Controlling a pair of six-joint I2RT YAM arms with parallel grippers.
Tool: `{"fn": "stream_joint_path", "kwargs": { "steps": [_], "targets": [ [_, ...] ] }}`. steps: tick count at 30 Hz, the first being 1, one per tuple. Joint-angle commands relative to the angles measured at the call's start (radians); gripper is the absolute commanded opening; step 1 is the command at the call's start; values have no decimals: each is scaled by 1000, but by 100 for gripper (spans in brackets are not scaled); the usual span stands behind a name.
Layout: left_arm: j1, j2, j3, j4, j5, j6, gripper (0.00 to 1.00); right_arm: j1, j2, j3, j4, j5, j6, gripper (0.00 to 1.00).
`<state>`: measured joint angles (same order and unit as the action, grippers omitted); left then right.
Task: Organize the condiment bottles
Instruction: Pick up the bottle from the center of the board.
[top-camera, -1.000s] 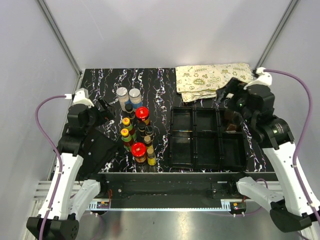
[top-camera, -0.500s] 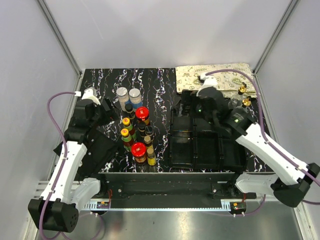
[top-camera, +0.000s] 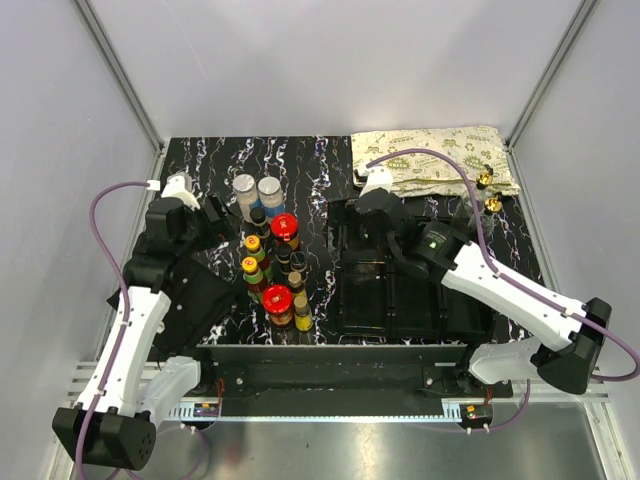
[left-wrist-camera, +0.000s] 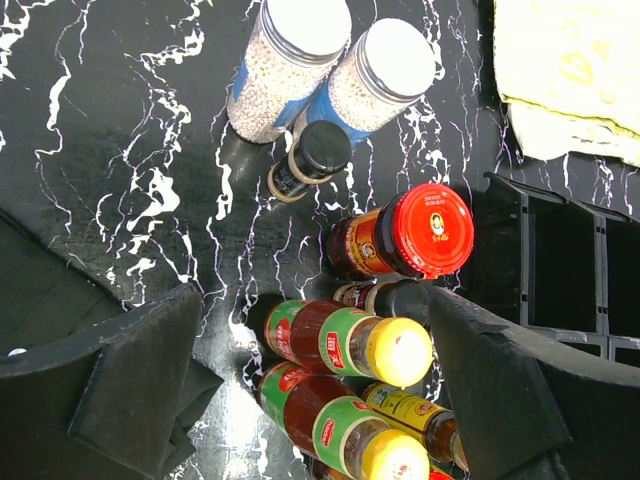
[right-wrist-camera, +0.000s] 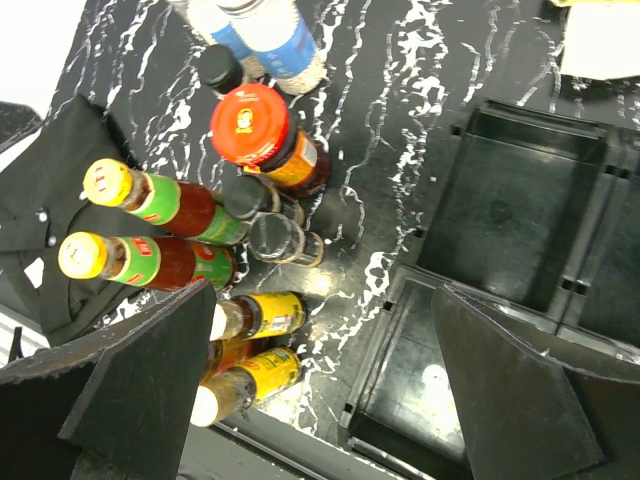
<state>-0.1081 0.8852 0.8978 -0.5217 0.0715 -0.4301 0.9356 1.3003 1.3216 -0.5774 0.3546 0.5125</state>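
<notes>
The farther yellow-labelled bottle stands below my right gripper and to its left in the top view. My right gripper moves that way and down over the bottle's cap next.
The condiment bottles (top-camera: 272, 262) stand in a tight cluster left of centre. It holds two grey-lidded shakers (left-wrist-camera: 290, 60), a black-capped bottle (left-wrist-camera: 310, 160), a red-lidded jar (left-wrist-camera: 425, 230) and yellow-capped sauces (left-wrist-camera: 398, 350). Two gold-spouted glass bottles (top-camera: 488, 190) stand apart at the far right. My left gripper (top-camera: 215, 215) is open and empty above the cluster's left side, its jaws either side of the yellow-capped sauces (left-wrist-camera: 320, 390). My right gripper (top-camera: 352, 218) is open and empty, hovering (right-wrist-camera: 325, 385) between the cluster and the tray. The right wrist view shows the red-lidded jar (right-wrist-camera: 250, 125) and yellow-labelled bottles (right-wrist-camera: 262, 315).
A black compartment tray (top-camera: 415, 300) lies right of centre, its near-left cells showing in the right wrist view (right-wrist-camera: 500, 200). A printed cloth (top-camera: 430, 160) lies at the back right. A black buttoned garment (top-camera: 195, 300) lies at the left. The table's front rail (top-camera: 370, 350) runs below.
My right arm has swung from the far right across the tray to its left edge, uncovering the two gold-spouted bottles. My left gripper has edged toward the back of the cluster.
</notes>
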Motion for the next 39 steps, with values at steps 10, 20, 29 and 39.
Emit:
{"fn": "stream_joint_path", "kwargs": {
  "steps": [10,20,29,39],
  "targets": [
    [-12,-29,7,65,-44,28,99,104,112,37,116,15,-69,100],
    [-10,-34,-2,68,-49,42,99,135,122,18,99,20,-83,100],
    [-4,-23,-8,57,-29,45,99,137,113,18,8,-25,-42,100],
    [5,-8,-3,54,1,40,99,184,267,102,62,-100,-135,100]
  ]
}}
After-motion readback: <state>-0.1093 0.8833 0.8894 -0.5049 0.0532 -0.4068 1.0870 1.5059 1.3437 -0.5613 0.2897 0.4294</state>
